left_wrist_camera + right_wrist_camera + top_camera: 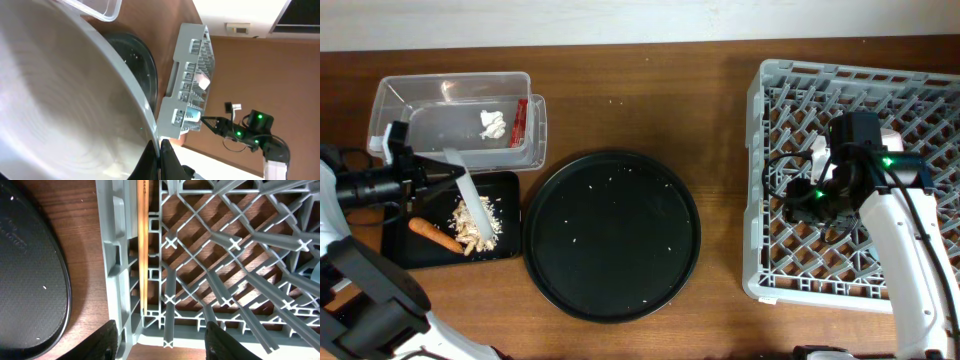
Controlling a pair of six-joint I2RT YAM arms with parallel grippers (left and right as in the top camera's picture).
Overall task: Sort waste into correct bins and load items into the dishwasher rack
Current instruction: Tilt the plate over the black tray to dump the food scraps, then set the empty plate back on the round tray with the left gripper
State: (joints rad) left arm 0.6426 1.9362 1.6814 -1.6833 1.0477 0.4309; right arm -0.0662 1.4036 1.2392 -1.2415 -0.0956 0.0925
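Observation:
Next, my left gripper moves to the right in the overhead view, levels the plate (466, 186) and releases it onto the round black tray (625, 212), which has open room.
My left gripper (448, 176) is shut on the rim of the pale grey-blue plate (466, 186), held steeply tilted over the shallow black tray (400, 255). Beige food scraps (478, 220) and an orange carrot piece (433, 235) lie in that tray. In the left wrist view the plate (60, 100) fills the left side, with the jaws (159, 150) pinching its edge. The clear tub (395, 95) holds the white tissue (493, 123) and the red wrapper (520, 122). My right gripper (800, 205) is open and empty over the grey dishwasher rack (760, 180), near its left wall (117, 255).
The large round black tray (610, 235) lies in the middle with a few crumbs on it. Wooden chopsticks (142, 245) lie in the rack along its left wall. A small white thing (817, 152) sits in the rack near the right arm.

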